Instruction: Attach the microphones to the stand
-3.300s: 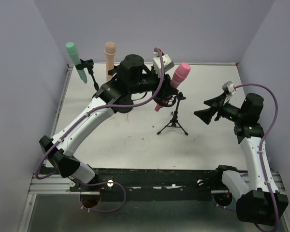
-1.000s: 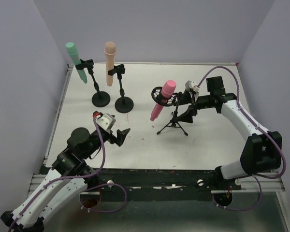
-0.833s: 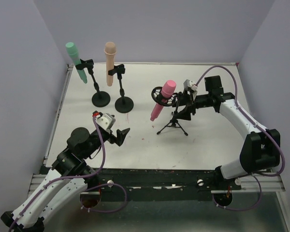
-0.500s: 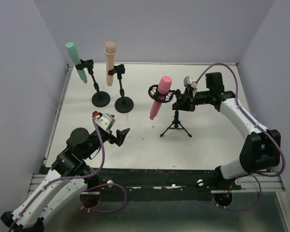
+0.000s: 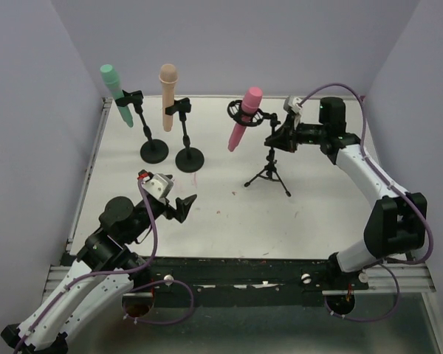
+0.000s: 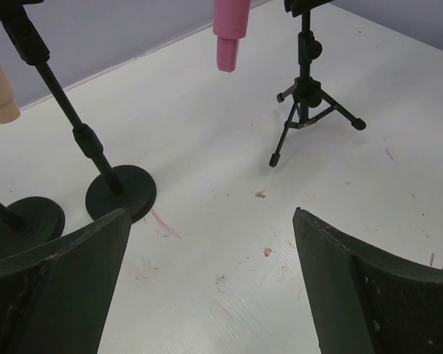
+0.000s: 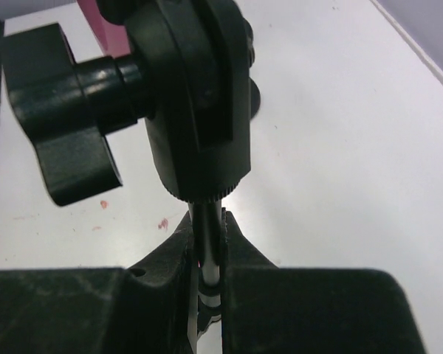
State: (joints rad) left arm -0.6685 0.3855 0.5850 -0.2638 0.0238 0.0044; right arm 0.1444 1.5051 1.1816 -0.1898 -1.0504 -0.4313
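I will next carry the tripod outward and toward the round-base stands with my right gripper and then lower it, because bare table lies open (image 5: 232, 155) (image 7: 301, 166) beside the peach microphone's stand.
The pink microphone (image 5: 242, 116) sits tilted in the ring mount of a black tripod stand (image 5: 269, 173). My right gripper (image 5: 275, 139) is shut on that stand's thin pole (image 7: 207, 240), just below the knobbed head (image 7: 184, 96). A mint green microphone (image 5: 114, 94) and a peach microphone (image 5: 167, 96) are clipped in two round-base stands at the back left. Low at the near left, my left gripper (image 5: 179, 204) hangs open over bare table, with nothing between its fingers (image 6: 59, 287). Its wrist view shows the pink microphone's tip (image 6: 229, 33) and the tripod (image 6: 310, 110) ahead.
The round stand bases (image 5: 154, 151) (image 5: 190, 158) stand close together left of the tripod. Lilac walls close in the white table (image 5: 317, 214) at the back and both sides. A black rail runs along the near edge.
My right gripper has shut on the tripod's pole, and the stand with the pink microphone has shifted up and toward the back. My left arm, earlier at the pink microphone, has pulled back to the near left.
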